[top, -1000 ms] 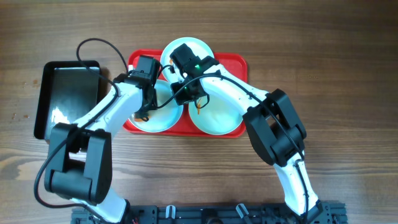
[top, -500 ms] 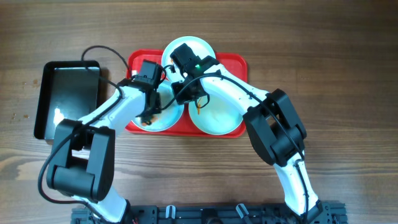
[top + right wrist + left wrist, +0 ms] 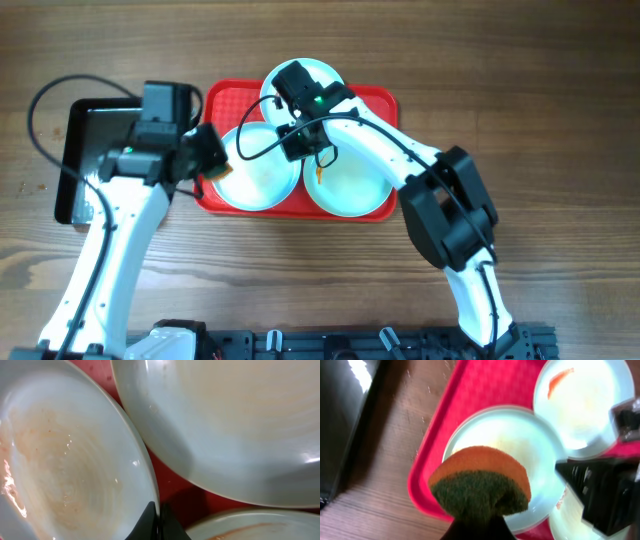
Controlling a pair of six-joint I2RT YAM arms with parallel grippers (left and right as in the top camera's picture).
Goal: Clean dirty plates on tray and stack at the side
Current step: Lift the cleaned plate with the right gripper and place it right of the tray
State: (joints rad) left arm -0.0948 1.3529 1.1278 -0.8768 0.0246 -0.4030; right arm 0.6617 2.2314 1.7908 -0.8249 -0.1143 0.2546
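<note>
My right gripper lifts the plate next, shifts to the right in the overhead view and lowers to release it beside the tray (image 3: 226, 101), because the tabletop there is bare.
Three pale plates lie on the red tray (image 3: 226, 101): a left one (image 3: 258, 172), a right one (image 3: 352, 185) and a back one (image 3: 312, 78). My left gripper (image 3: 205, 158) is shut on an orange and green sponge (image 3: 480, 482), held above the left plate (image 3: 520, 450). My right gripper (image 3: 300, 142) is shut on the left plate's rim (image 3: 150, 485); faint orange streaks show on that plate (image 3: 60, 460). The back plate (image 3: 585, 400) carries an orange smear.
A glossy black pan (image 3: 100, 150) lies on the wooden table left of the tray, under my left arm. The left arm's cable loops over the pan and the table's far left. The right arm reaches over the right plate.
My left gripper has risen with the sponge, off the left plate. The right gripper has stayed on the plate's rim.
</note>
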